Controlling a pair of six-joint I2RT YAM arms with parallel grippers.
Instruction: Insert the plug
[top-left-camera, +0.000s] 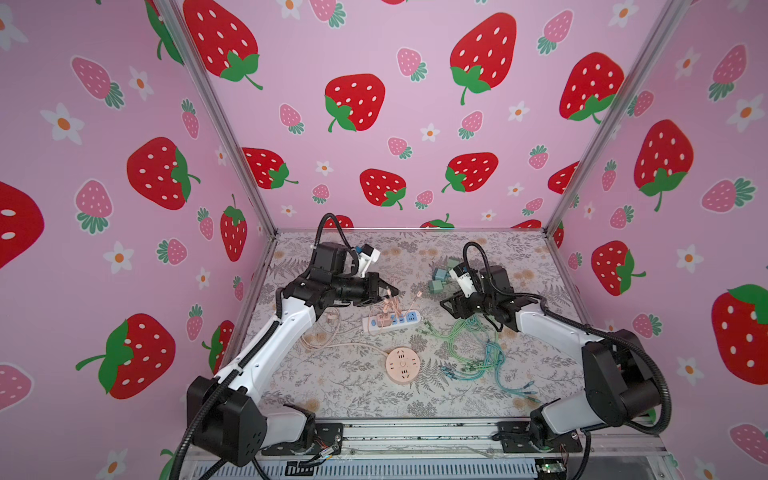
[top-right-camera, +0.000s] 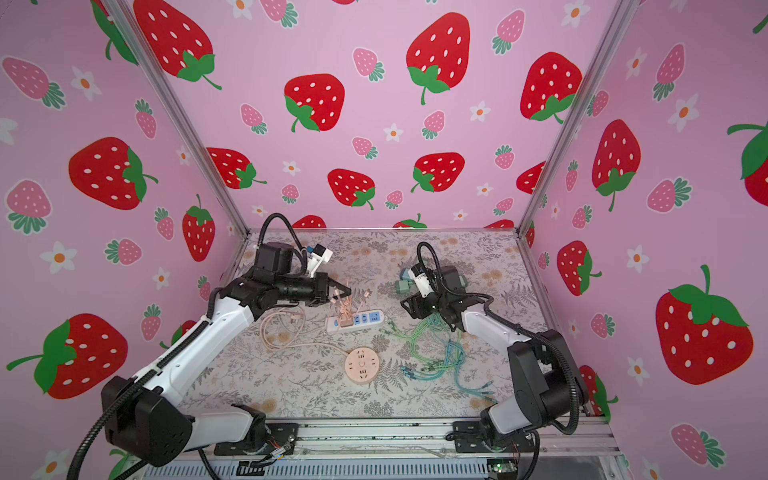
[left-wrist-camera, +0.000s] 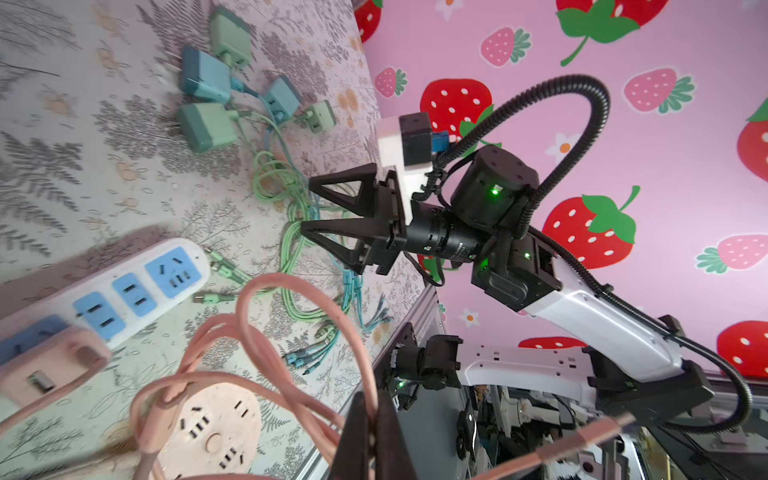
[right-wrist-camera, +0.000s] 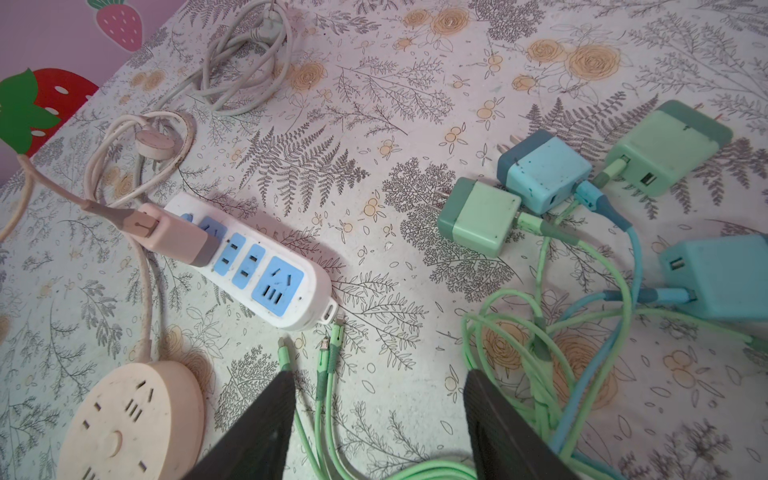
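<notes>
I will next carry the hanging loops of the pink cable in my left gripper away from the power strip's free sockets, toward the coiled white cord beside the gripper, and let go of them.
A pink plug (right-wrist-camera: 174, 237) sits in the end socket of the white power strip (right-wrist-camera: 286, 291) with blue sockets; both top views show the strip (top-left-camera: 405, 322) (top-right-camera: 374, 318) at mid-table. My left gripper (left-wrist-camera: 376, 397) is shut on the plug's pink cable (left-wrist-camera: 257, 291) and hovers well above the strip's plug end (top-left-camera: 394, 292) (top-right-camera: 348, 291). The cable hangs in loops down to the plug (left-wrist-camera: 45, 365). My right gripper (right-wrist-camera: 380, 378) is open with nothing between its fingers, above green cable ends to the right of the strip (top-left-camera: 446, 305) (top-right-camera: 405, 303).
A round pink socket (top-left-camera: 402, 365) (right-wrist-camera: 124, 424) lies in front of the strip. Several green and blue chargers (right-wrist-camera: 544, 174) (top-left-camera: 440, 280) lie at the back right, their green and teal cables (top-left-camera: 478, 349) spreading forward. A coiled white cord (right-wrist-camera: 245, 62) lies behind the strip.
</notes>
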